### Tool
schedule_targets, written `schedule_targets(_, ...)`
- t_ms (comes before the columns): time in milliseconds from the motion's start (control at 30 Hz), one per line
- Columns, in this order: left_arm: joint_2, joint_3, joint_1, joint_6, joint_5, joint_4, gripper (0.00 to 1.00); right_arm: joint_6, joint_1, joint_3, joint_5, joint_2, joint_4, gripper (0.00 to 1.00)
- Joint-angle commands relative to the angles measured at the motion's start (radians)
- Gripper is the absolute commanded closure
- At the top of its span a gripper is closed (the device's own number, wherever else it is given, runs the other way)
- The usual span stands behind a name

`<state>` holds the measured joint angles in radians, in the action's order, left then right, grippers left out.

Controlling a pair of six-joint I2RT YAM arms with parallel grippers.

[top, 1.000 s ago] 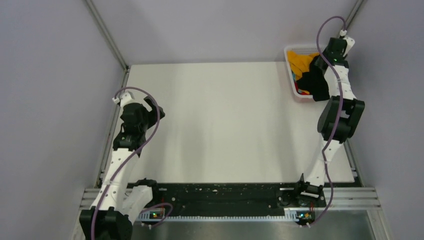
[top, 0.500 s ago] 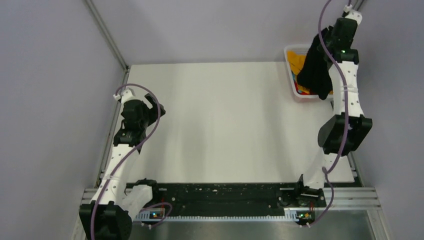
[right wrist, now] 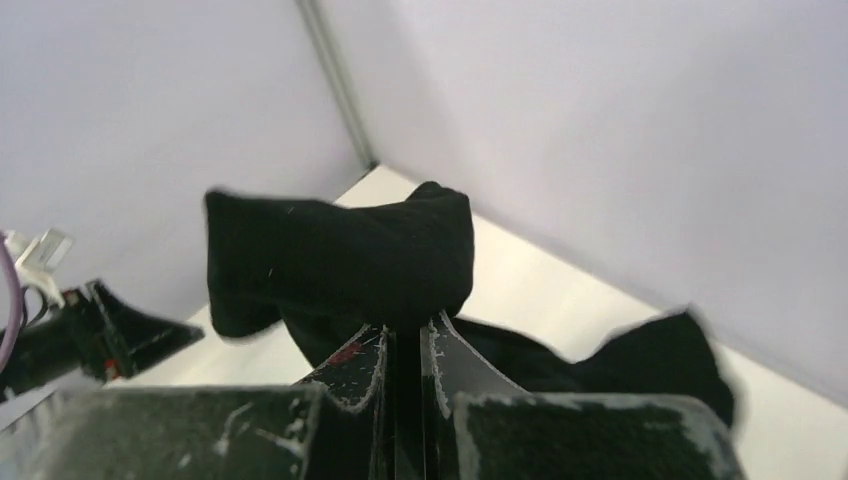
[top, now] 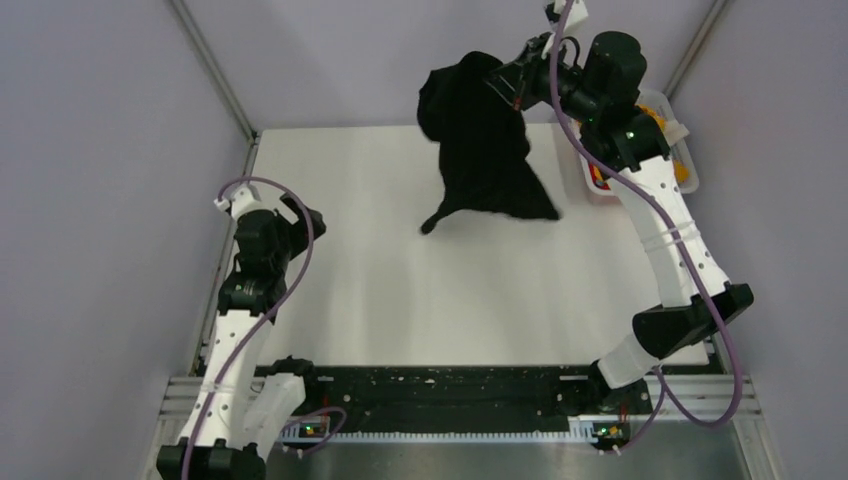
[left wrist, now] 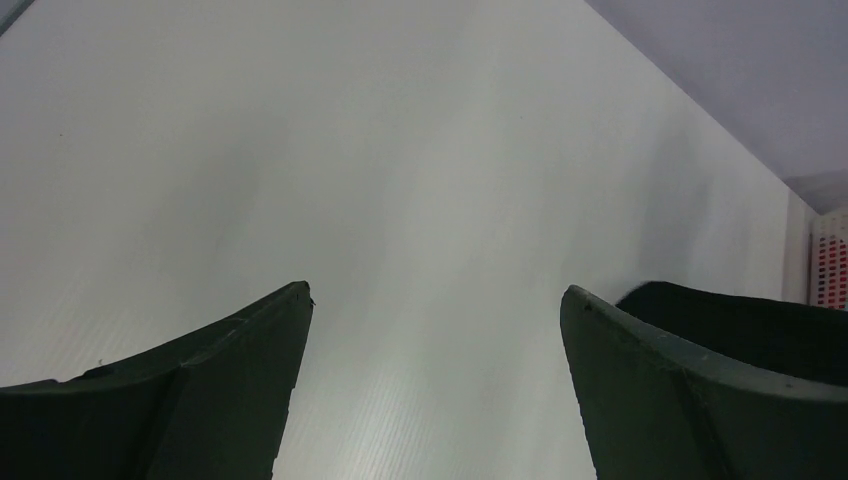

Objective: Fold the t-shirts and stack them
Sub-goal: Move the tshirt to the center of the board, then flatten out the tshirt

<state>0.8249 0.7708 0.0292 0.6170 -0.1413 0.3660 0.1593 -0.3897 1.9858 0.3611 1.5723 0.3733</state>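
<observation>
The black t-shirt (top: 485, 150) goes across the table's middle next as my right gripper moves down and back, since the shirt hangs bunched.
My right gripper (top: 510, 82) is shut on the black t-shirt (top: 485, 150) and holds it high over the back middle of the table; the shirt hangs down bunched, its lower edge near the table top. In the right wrist view the fingers (right wrist: 365, 370) pinch a fold of the black cloth (right wrist: 340, 260). The orange-yellow t-shirt (top: 662, 123) with bits of red and blue fabric (top: 599, 180) lies in the white mesh basket (top: 690, 165) at the back right, mostly hidden by the right arm. My left gripper (top: 300, 215) is open and empty over the table's left side (left wrist: 435, 300).
The white table top (top: 440, 290) is bounded by a metal frame rail (top: 215, 290) on the left and grey walls behind. The black rail with the arm bases (top: 450, 395) runs along the near edge. The basket's corner shows in the left wrist view (left wrist: 828, 260).
My right gripper lifted the black t-shirt out of the basket and swung it left over the back middle of the table. My left arm shifted slightly nearer.
</observation>
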Motion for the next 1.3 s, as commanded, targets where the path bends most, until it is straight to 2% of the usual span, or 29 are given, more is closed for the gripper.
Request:
schedule_targets(0,-0.081,0.028,0.000,0.015,-0.057,0.063,0.01,0.083,-0.012,-0.061,0.142,-0.023,-0.127,1.00)
schedule_targets(100,-0.125,0.015,0.000,0.024,-0.088,0.091,0.01,0.118,-0.012,-0.234,0.110,-0.096,-0.199,1.00)
schedule_targets(167,-0.138,0.002,0.000,0.032,-0.094,0.101,0.01,0.135,-0.010,-0.393,0.034,-0.167,-0.228,1.00)
schedule_targets(300,-0.126,-0.026,0.000,0.052,-0.067,0.122,0.01,0.167,-0.002,-0.761,-0.230,-0.341,-0.229,1.00)
schedule_targets(333,-0.116,-0.034,0.001,0.055,-0.051,0.125,0.01,0.179,0.005,-0.841,-0.319,-0.375,-0.211,0.97)
schedule_targets(400,-0.090,-0.051,0.001,0.063,-0.008,0.130,0.01,0.216,0.023,-1.021,-0.486,-0.426,-0.159,0.81)
schedule_targets(467,-0.052,-0.068,0.001,0.073,0.053,0.133,0.01,0.243,0.042,-1.111,-0.610,-0.450,-0.068,0.53)
schedule_targets(600,0.034,-0.112,0.004,0.074,0.242,0.130,0.01,0.285,0.052,-1.156,-0.851,-0.482,0.118,0.17)
schedule_targets(667,0.077,-0.132,0.015,0.069,0.320,0.137,0.01,0.290,0.051,-1.154,-0.891,-0.522,0.137,0.05)
schedule_targets(733,0.115,-0.148,0.048,0.062,0.356,0.154,0.01,0.279,0.049,-1.149,-0.867,-0.562,0.123,0.02)
schedule_targets(833,0.144,-0.180,0.132,0.067,0.316,0.164,0.01,0.213,0.048,-1.162,-0.709,-0.595,0.054,0.01)
schedule_targets(967,0.173,-0.218,0.222,0.107,0.323,0.099,0.04,0.196,0.043,-1.167,-0.588,-0.569,0.015,0.01)
schedule_targets(1067,0.202,-0.256,0.262,0.140,0.364,0.012,0.10,0.221,0.043,-1.133,-0.629,-0.508,0.025,0.01)
schedule_targets(1267,0.293,-0.270,0.324,0.145,0.336,-0.045,0.16,0.300,0.069,-1.111,-0.736,-0.404,-0.014,0.01)
